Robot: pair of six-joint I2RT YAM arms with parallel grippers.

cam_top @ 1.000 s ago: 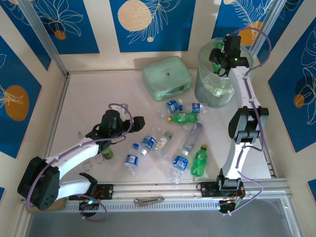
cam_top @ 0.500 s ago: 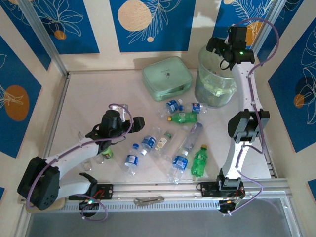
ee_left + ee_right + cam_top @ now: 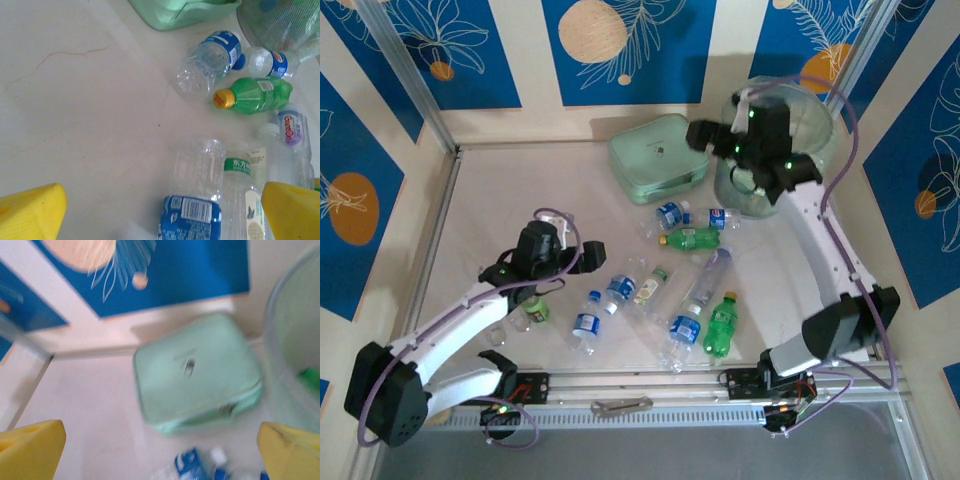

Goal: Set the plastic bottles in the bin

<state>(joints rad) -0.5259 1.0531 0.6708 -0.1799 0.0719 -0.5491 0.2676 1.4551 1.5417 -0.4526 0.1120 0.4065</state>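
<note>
Before closing, I will move my left gripper back toward the base, then down onto the blue label of the nearest clear bottle (image 3: pixel 586 324).
Several plastic bottles lie in the middle of the table: clear ones with blue labels (image 3: pixel 669 216) (image 3: pixel 685 330), green ones (image 3: pixel 692 238) (image 3: pixel 724 325) and a long clear one (image 3: pixel 705 280). The bin (image 3: pixel 820 125) stands at the back right, with something green (image 3: pixel 312 377) inside it. My left gripper (image 3: pixel 585 257) (image 3: pixel 162 212) is open and well above the table, with nothing between its yellow fingers (image 3: pixel 30 210). My right gripper (image 3: pixel 705 135) (image 3: pixel 160 450) is open and empty, up in the air just left of the bin (image 3: pixel 295 340).
A flat mint-green case (image 3: pixel 658 158) (image 3: pixel 197 372) lies at the back, left of the bin. A small green bottle (image 3: pixel 535 310) sits beside the left arm. Walls close in the table on three sides. Bare table (image 3: pixel 510 200) at the left.
My right gripper has opened over the bin, then swung left and up out of it towards the case. The left gripper has barely shifted.
</note>
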